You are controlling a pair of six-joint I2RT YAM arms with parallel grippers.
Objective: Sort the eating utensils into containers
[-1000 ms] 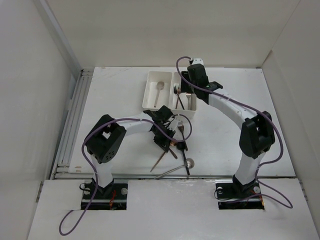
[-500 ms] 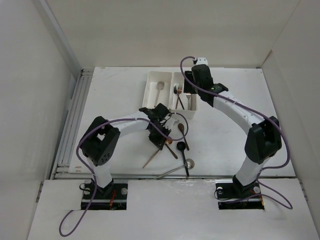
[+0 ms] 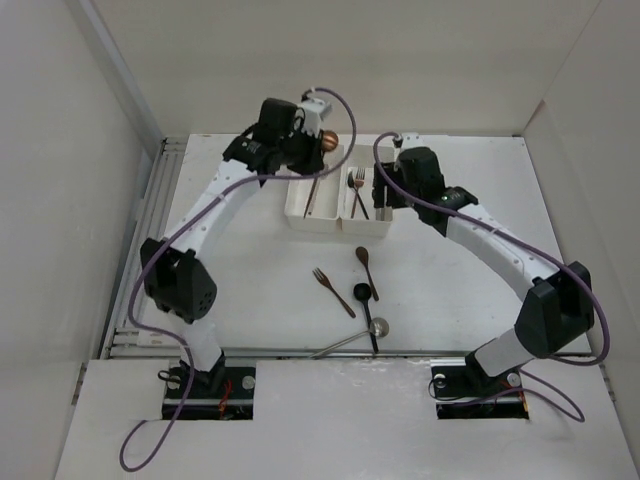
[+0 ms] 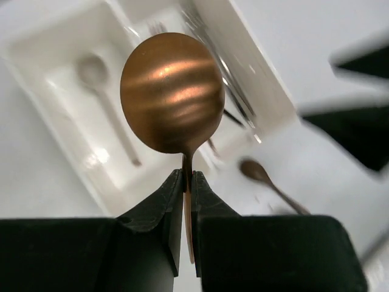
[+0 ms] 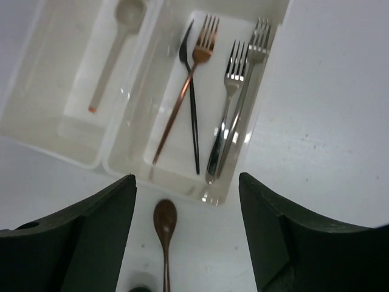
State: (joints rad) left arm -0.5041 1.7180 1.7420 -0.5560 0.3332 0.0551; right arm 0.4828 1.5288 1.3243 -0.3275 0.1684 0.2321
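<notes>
The right gripper draws back and comes down onto the dark brown spoon's neck (image 3: 367, 269) (image 5: 165, 245) next, as it lies below the gripper toward my base, clear of the bin.
My left gripper (image 3: 312, 150) (image 4: 187, 179) is shut on a copper spoon (image 3: 328, 140) (image 4: 172, 91) and holds it above the left white bin (image 3: 298, 208) (image 4: 36, 61). A pale spoon (image 4: 106, 103) (image 5: 112, 55) lies in that bin. The right bin (image 3: 368, 226) (image 5: 267, 91) holds a copper fork (image 5: 188, 79), a black spoon (image 5: 193, 109) and two silver forks (image 5: 234, 103). My right gripper (image 3: 385, 190) (image 5: 187, 182) is open and empty above that bin's near edge.
On the table in front of the bins lie a copper fork (image 3: 333, 291), a dark brown spoon (image 3: 366, 266) (image 5: 164, 228), a black spoon (image 3: 365, 305) and a silver spoon (image 3: 350, 338). White walls enclose the table.
My left arm has lifted the copper spoon off the table and swung it far up over the left bin. My right gripper has drawn back from the right bin.
</notes>
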